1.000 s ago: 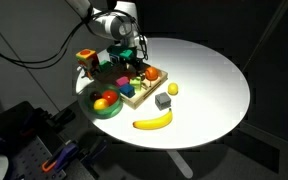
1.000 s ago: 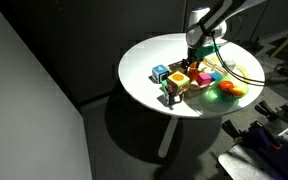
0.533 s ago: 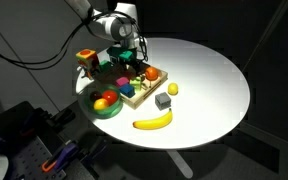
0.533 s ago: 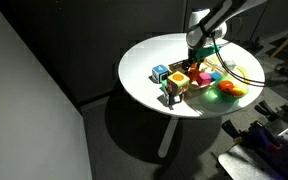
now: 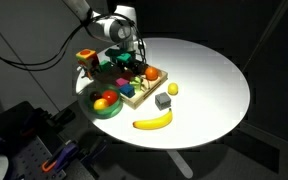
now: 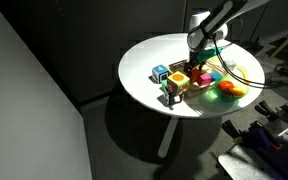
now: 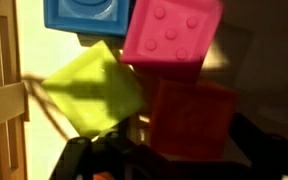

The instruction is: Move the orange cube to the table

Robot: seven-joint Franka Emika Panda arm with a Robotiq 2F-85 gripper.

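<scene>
I should next keep my gripper low over the wooden tray and close its open fingers on opposite sides of the orange cube (image 7: pixel 189 115), because the cube is between them.
In the wrist view the orange cube (image 7: pixel 189 115) lies in shadow among other blocks on the wooden tray, below a pink block (image 7: pixel 174 35) and beside a yellow-green block (image 7: pixel 92 92). My gripper (image 7: pixel 174 152) is open, with a dark finger on each side of the cube; a lit gap shows on the left side. In both exterior views the gripper (image 5: pixel 131 62) (image 6: pixel 196 68) hangs low over the tray on the round white table (image 5: pixel 209 80) (image 6: pixel 149 55). In the second the cube shows under it.
The wooden tray (image 5: pixel 141 99) holds several coloured blocks, with a rounder orange piece (image 5: pixel 152 73) at its corner. A green bowl of fruit (image 5: pixel 106 103), a banana (image 5: pixel 152 122), a grey cube (image 5: pixel 163 101) and a small yellow piece (image 5: pixel 172 89) lie nearby. A blue block (image 7: pixel 84 15) is in the wrist view.
The arm has shifted only very slightly over the tray. The blocks have not moved.
</scene>
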